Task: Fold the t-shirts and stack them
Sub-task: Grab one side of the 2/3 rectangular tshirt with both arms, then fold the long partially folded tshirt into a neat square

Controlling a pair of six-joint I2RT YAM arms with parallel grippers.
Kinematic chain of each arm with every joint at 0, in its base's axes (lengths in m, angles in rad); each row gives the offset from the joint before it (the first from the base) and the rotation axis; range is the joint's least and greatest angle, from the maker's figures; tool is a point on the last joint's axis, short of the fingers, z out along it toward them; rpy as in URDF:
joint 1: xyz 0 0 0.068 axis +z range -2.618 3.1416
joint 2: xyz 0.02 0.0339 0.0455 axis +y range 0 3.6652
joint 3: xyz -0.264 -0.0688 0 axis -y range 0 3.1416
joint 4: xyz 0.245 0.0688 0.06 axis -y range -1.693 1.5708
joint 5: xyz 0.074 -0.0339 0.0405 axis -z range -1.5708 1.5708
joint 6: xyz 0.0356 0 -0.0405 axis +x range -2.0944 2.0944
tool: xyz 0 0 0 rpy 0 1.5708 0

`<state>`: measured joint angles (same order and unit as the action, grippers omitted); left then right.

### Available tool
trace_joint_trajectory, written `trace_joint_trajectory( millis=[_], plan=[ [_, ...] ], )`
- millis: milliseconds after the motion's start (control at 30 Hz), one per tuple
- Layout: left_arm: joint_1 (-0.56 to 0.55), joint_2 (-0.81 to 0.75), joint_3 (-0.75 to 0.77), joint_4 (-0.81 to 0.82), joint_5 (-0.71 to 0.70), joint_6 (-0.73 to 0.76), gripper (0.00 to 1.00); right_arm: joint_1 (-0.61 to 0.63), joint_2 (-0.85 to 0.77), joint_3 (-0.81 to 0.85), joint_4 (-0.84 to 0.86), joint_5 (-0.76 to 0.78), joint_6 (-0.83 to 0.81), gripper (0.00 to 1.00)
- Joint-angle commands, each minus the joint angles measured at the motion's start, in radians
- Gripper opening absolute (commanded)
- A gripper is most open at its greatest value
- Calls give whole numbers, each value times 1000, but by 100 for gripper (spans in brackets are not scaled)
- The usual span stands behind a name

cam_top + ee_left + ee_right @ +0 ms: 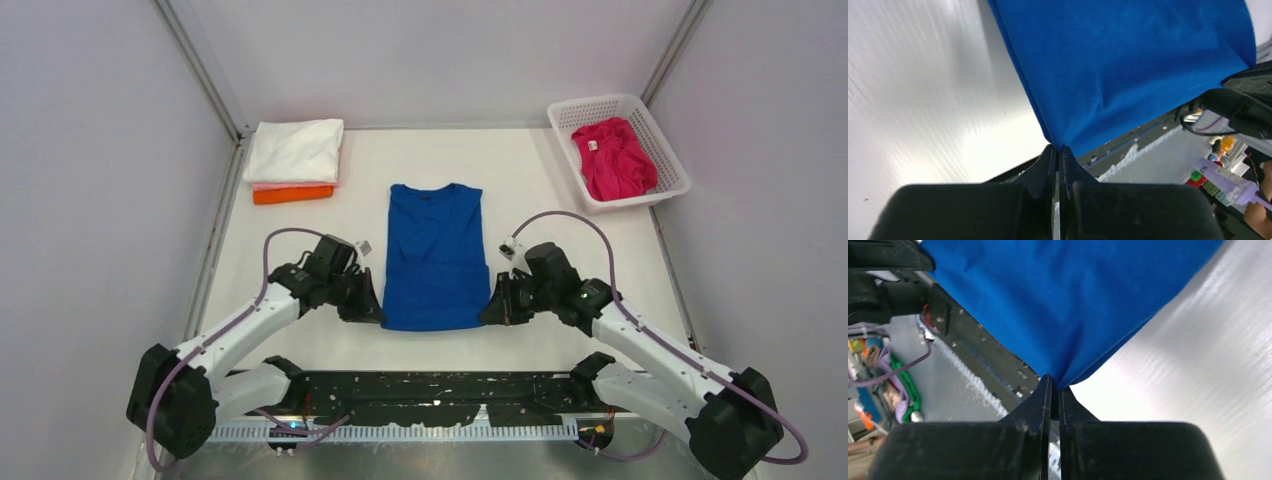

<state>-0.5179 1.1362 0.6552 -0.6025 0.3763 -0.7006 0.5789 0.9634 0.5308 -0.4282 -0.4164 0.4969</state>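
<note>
My right gripper next carries the t-shirt's pinched corner outward over the blue t-shirt (435, 255) and releases it there. The t-shirt's basket-side shoulder (476, 191) lies outward of my gripper, still uncovered.
A royal blue t-shirt (435, 255) lies flat in the middle of the table, sleeves folded in, collar toward the far side. My left gripper (374, 312) is shut on its near left corner, and in the left wrist view the blue t-shirt (1128, 65) runs into the pinched left gripper (1058, 150). My right gripper (490, 312) is shut on the near right corner; the blue t-shirt (1068, 300) is pinched between the right gripper (1054, 382) fingertips. Folded white (296, 150), pale pink and orange (292, 194) t-shirts sit stacked at the far left. A magenta t-shirt (615, 160) lies crumpled in the basket.
A white lattice basket (662, 140) stands at the far right corner. Grey walls close in the table on three sides. A black rail (420, 395) with the arm bases runs along the near edge.
</note>
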Motion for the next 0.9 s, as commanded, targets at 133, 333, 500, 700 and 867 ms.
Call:
trace_joint_trajectory(
  millis=[133,333,500,700,867],
  plan=[
    [2,-129,120,-9,137,-8,0,-113,-40,195,-116,-124,-115,5],
    [97,33,285,90,152,19,0,-218,87,327,4,-197,-164,5],
    [163,177,449,116,136,25,0,-296,214,415,61,-215,-156,5],
    [209,333,617,69,111,70,0,-358,356,519,68,-246,-191,5],
    [242,436,688,93,129,68,0,-390,461,594,96,-276,-195,5]
  ],
)
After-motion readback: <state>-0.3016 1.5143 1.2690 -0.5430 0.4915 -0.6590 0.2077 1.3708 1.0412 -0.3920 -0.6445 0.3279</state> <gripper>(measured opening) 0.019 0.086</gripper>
